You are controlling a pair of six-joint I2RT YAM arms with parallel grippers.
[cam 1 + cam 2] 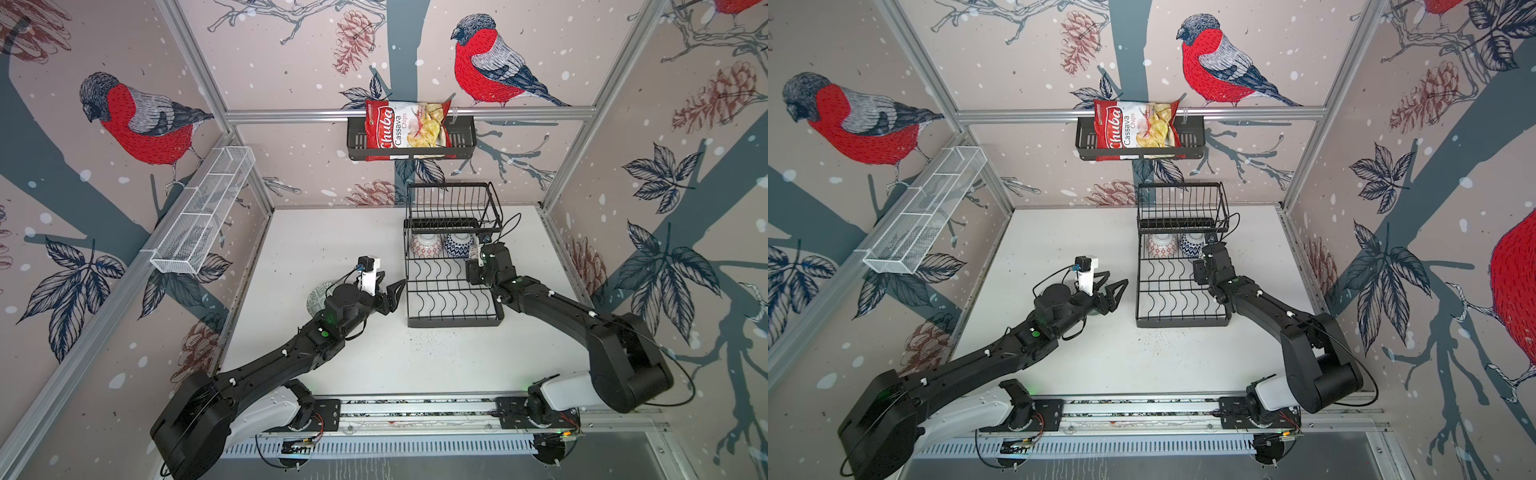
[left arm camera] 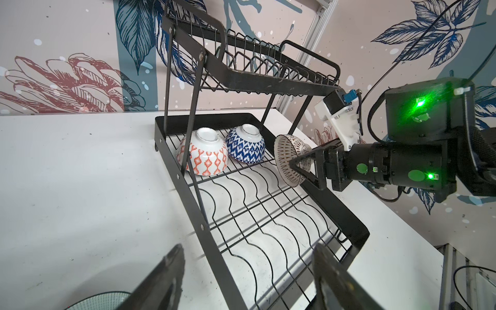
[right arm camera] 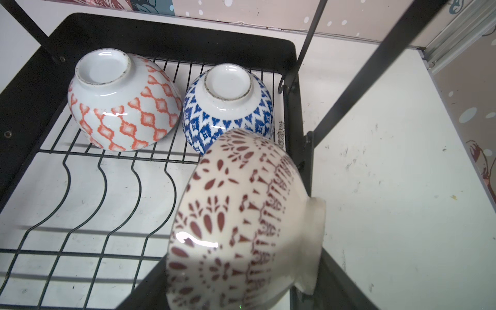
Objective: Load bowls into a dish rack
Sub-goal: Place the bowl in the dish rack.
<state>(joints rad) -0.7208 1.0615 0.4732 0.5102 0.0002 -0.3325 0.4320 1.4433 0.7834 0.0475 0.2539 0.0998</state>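
Next, my right gripper lowers the white bowl on edge onto the empty base wires below, beside the blue bowl, and releases it.
The black wire dish rack (image 1: 455, 322) stands at the table's back right. Two bowls lie upside down on its base under the raised basket: an orange-red one (image 1: 426, 246) (image 3: 120, 107) and a blue one (image 1: 457, 245) (image 3: 228, 107). My right gripper (image 3: 241, 295) (image 2: 303, 166) is shut on a white bowl with a brown pattern (image 3: 241, 214) (image 2: 291, 161). It holds that bowl on edge above the base, next to the blue one. My left gripper (image 1: 392, 286) (image 2: 248, 252) hangs open and empty left of the rack. A teal-green bowl (image 1: 316, 297) (image 2: 99, 300) sits on the table, partly hidden under the left arm.
The rack's raised basket (image 1: 453, 208) overhangs the two bowls, and its slanted struts (image 3: 375, 67) pass close to the held bowl. A black wall basket with a chips bag (image 1: 409, 133) hangs at the back. A white mesh tray (image 1: 203, 212) runs along the left wall.
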